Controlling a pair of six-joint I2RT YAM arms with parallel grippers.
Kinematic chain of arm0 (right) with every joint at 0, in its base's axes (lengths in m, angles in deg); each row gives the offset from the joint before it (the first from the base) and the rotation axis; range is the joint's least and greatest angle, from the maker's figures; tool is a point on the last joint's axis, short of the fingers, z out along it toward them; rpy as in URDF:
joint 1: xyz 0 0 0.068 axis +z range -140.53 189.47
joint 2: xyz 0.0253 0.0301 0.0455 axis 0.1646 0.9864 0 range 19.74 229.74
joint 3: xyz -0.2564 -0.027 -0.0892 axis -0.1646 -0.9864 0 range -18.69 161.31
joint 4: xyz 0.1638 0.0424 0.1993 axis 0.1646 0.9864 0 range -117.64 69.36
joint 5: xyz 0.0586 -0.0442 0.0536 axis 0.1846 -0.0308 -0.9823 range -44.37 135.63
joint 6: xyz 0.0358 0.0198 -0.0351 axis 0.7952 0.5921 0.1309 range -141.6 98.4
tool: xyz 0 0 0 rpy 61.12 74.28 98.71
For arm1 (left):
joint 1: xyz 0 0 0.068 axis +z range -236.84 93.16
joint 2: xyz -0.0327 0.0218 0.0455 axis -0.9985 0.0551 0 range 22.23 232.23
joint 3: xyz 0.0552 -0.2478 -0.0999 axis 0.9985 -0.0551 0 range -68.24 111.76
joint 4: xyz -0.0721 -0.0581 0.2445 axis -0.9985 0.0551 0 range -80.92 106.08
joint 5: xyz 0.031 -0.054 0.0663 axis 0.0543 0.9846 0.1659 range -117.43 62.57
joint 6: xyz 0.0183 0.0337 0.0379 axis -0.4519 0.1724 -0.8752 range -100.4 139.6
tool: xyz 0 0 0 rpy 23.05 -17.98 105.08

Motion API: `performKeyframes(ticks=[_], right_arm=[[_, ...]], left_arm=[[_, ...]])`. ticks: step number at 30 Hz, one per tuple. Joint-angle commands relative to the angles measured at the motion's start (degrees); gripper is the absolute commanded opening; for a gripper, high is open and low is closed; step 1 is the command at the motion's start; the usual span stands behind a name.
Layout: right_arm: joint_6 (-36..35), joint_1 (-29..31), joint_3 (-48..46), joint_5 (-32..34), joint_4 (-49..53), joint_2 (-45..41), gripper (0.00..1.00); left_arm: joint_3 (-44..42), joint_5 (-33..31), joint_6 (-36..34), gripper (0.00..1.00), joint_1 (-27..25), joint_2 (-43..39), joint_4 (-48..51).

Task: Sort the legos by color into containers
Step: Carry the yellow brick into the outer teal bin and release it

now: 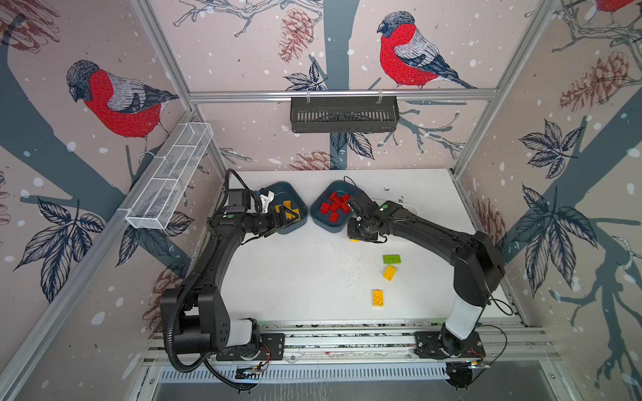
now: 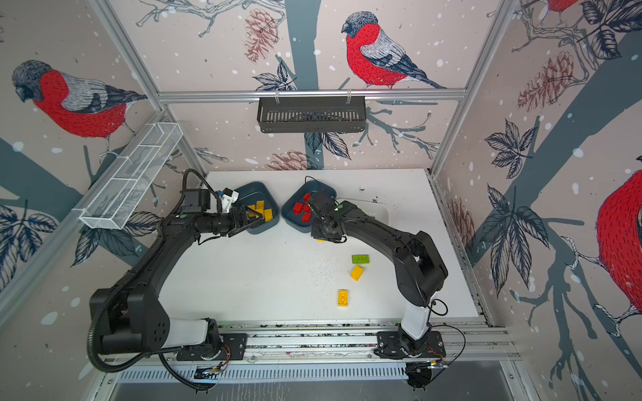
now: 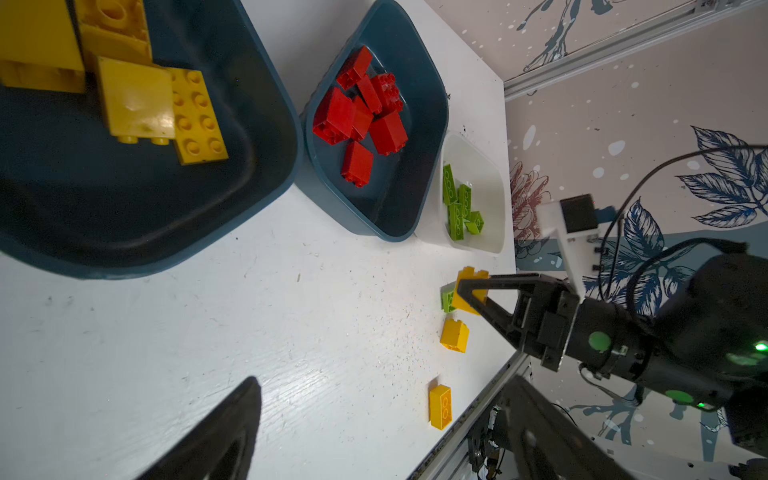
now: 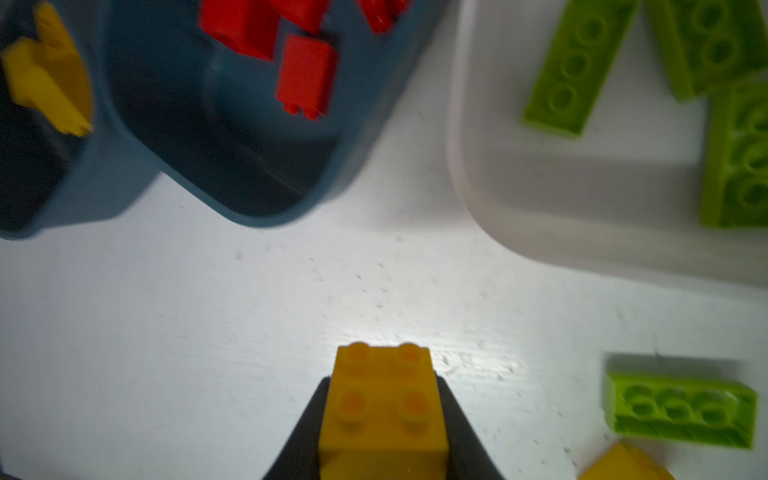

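Note:
The colors match, so the robot's right gripper should next move outward past the red legos and over the teal container of yellow legos to let go of its square lego.
My right gripper (image 4: 384, 382) is shut on a square yellow lego (image 4: 382, 399), held just above the table in front of the teal container (image 1: 324, 222) of red legos (image 1: 335, 206). My left gripper (image 1: 290, 217) hangs open and empty at the near edge of the other teal container (image 1: 278, 185), which holds yellow legos (image 3: 166, 104). The white container (image 3: 494, 183) holds green legos (image 3: 459, 203); in both top views the right arm hides most of it. Loose on the table lie a green lego (image 1: 391, 259) and two yellow legos (image 1: 389, 272), (image 1: 378, 297).
A black slotted basket (image 1: 344, 114) hangs on the back wall. A white wire-mesh rack (image 1: 170, 177) runs along the left wall. The metal base rail (image 1: 347, 340) borders the table's front edge, and walls enclose three sides.

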Motion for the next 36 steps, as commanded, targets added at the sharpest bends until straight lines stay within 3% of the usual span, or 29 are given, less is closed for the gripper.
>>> performKeyframes(ticks=[1, 8, 16, 22, 29, 33, 36], right_arm=[[-2.9, -0.7, 6.5, -6.4, -6.2, 3.8, 0.25], [-5.0, 0.8, 23.4, -13.5, -14.5, 16.7, 0.24], [-5.7, 3.5, 38.6, -16.5, -18.2, 30.0, 0.24], [-4.8, 5.4, 39.5, -19.1, -24.6, 34.7, 0.24], [-5.0, 7.3, 42.3, -17.7, -25.7, 38.9, 0.28], [-5.4, 7.5, 43.3, -16.8, -27.0, 40.2, 0.36], [-5.8, 7.1, 44.5, -16.7, -26.1, 40.1, 0.54]], left_arm=[[1.4, -2.6, -1.5, 0.91, 1.0, -1.1, 2.8], [2.4, -9.3, -1.8, 0.91, 2.7, -3.5, 5.7], [1.8, -14.4, -1.4, 0.91, 4.8, -5.6, 6.4], [1.7, -15.5, -1.6, 0.91, 5.1, -5.7, 7.0], [1.5, -14.6, -1.9, 0.91, 5.1, -5.1, 7.0], [0.5, -14.0, -1.7, 0.91, 5.1, -5.4, 6.5], [0.0, -13.2, -1.5, 0.91, 5.1, -5.5, 6.1]])
